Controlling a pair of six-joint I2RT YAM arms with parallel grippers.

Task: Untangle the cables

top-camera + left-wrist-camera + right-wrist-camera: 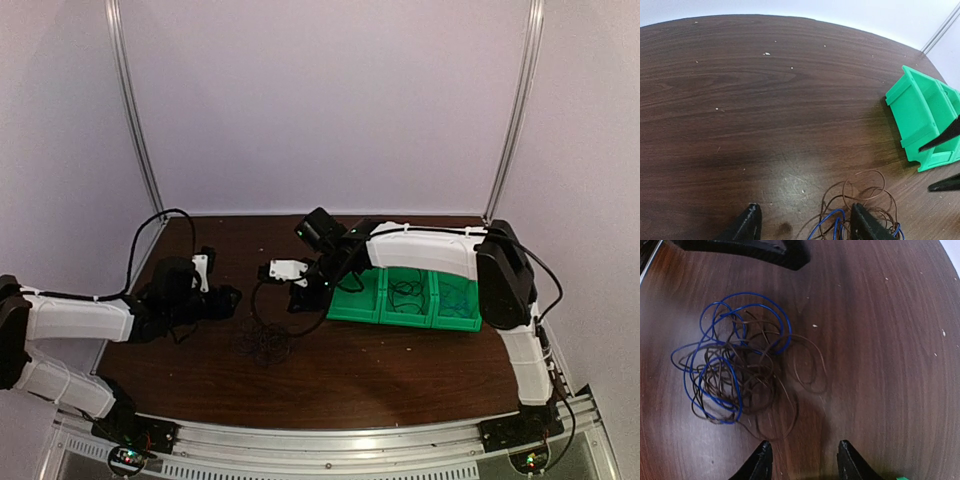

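Observation:
Next, my right gripper will ease lower and across onto the outer brown loop, which lies to its left in the top view and sticks out from the tangle.
A small tangle of thin cables, dark brown loops with one blue wire, lies on the dark wood table between the two arms. The right wrist view shows the tangle whole, up and left of my right gripper, which is open and empty just above the table. In the left wrist view part of the tangle lies at my right fingertip; my left gripper is open and empty. In the top view my left gripper is left of the tangle and my right gripper is behind it.
A green bin with three compartments stands at the right under my right arm; thin wires lie in at least two of them. Its corner shows in the left wrist view. White walls close off the back of the table.

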